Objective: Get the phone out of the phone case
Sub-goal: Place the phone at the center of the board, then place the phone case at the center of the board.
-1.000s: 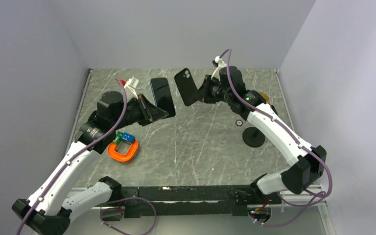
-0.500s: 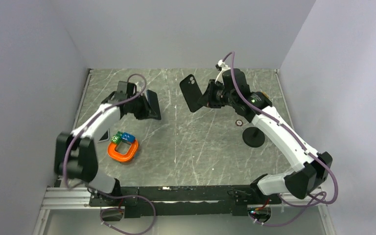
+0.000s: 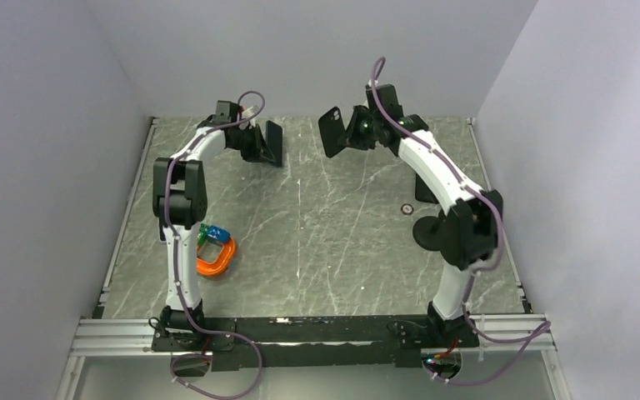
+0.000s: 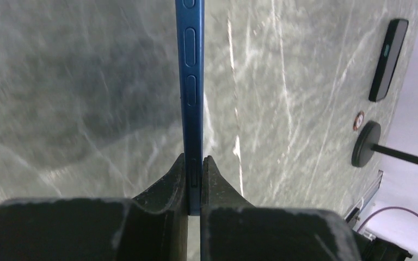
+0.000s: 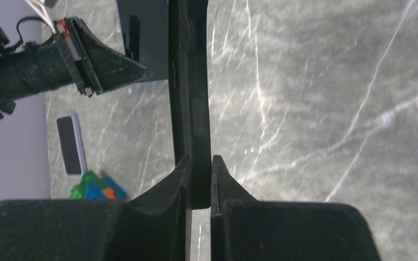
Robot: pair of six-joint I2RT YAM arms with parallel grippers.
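The bare tabletop is below and to the left in the top view, so my right gripper should lower the empty phone case that way next and release it.
The blue phone (image 3: 275,144) is out of its case and stands on edge in my left gripper (image 3: 265,147), which is shut on its lower end at the far back left. The left wrist view shows its side buttons (image 4: 192,81) between the closed pads, at my left gripper (image 4: 195,175). The black phone case (image 3: 330,133) is held apart from it, a little to the right, by my right gripper (image 3: 347,137). The right wrist view shows the case (image 5: 191,87) edge-on, with my right gripper (image 5: 198,182) shut on it, and the phone (image 5: 144,43) beyond it.
An orange ring (image 3: 214,258) with coloured blocks (image 3: 210,234) lies at the left. A white-edged handset (image 5: 71,144) lies beside them. A black round stand (image 3: 430,230) and a small ring (image 3: 406,209) sit at the right. A dark device (image 4: 388,51) lies near them.
Both arms have swung out to the back of the table, the left carrying the phone and the right carrying the case. Phone and case stay apart.
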